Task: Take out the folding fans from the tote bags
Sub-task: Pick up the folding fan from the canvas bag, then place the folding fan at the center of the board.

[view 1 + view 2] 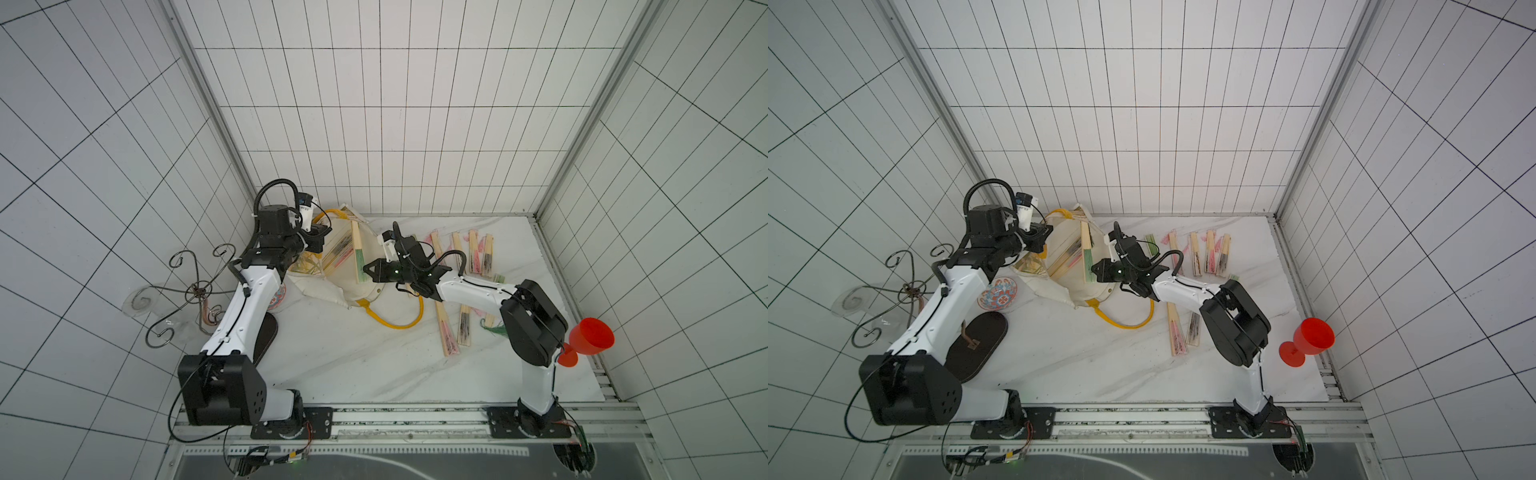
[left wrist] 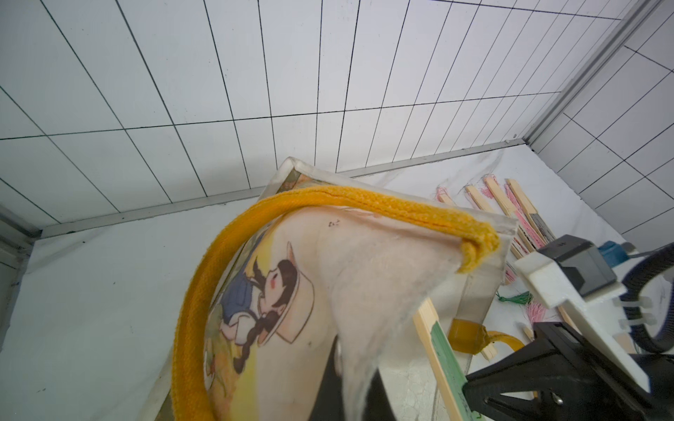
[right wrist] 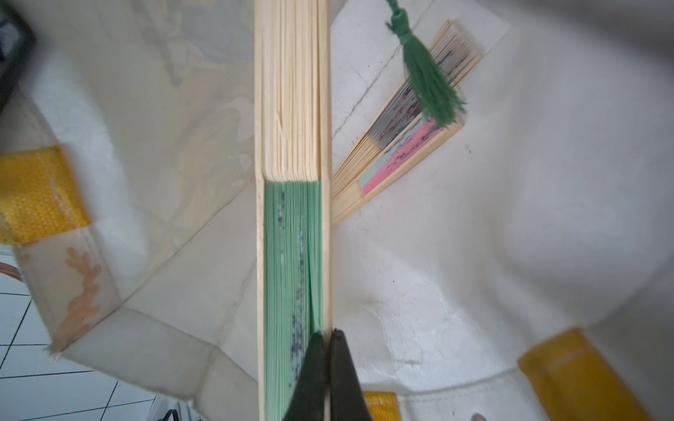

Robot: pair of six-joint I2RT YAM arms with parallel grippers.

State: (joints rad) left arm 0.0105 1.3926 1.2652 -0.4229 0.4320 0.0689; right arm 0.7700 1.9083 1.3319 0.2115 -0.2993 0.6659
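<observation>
The robot should bring its right gripper away from the bag [image 1: 328, 291], back and down to where bare tabletop shows [image 1: 426, 340] beside the near pink fan, and let go of the green folding fan there.
The cream tote bag [image 1: 328, 291] [image 1: 1059, 291] lies open-mouthed at the back left of the table, yellow handles showing. My left gripper [image 1: 322, 233] [image 1: 1044, 233] [image 2: 352, 379] is shut on the bag's rim cloth and holds it lifted. A green folding fan [image 1: 356, 254] [image 1: 1087, 254] [image 3: 291, 255] lies in the bag's mouth. My right gripper [image 1: 368, 270] [image 1: 1097, 270] [image 3: 330, 337] is shut on this fan's outer bamboo slat at the green end. Inside the bag a pink-folded fan [image 3: 401, 149] lies under a green tassel [image 3: 426, 80]. Several more fans [image 1: 473, 251] [image 1: 1208, 253] lie on the table right of the bag.
More fans [image 1: 453, 328] [image 1: 1183, 332] lie beside my right arm toward the front. A red goblet [image 1: 590, 337] [image 1: 1310, 338] stands at the right edge. A patterned plate [image 1: 997, 294], a dark oval base [image 1: 980, 345] and a wire stand [image 1: 195, 291] crowd the left side.
</observation>
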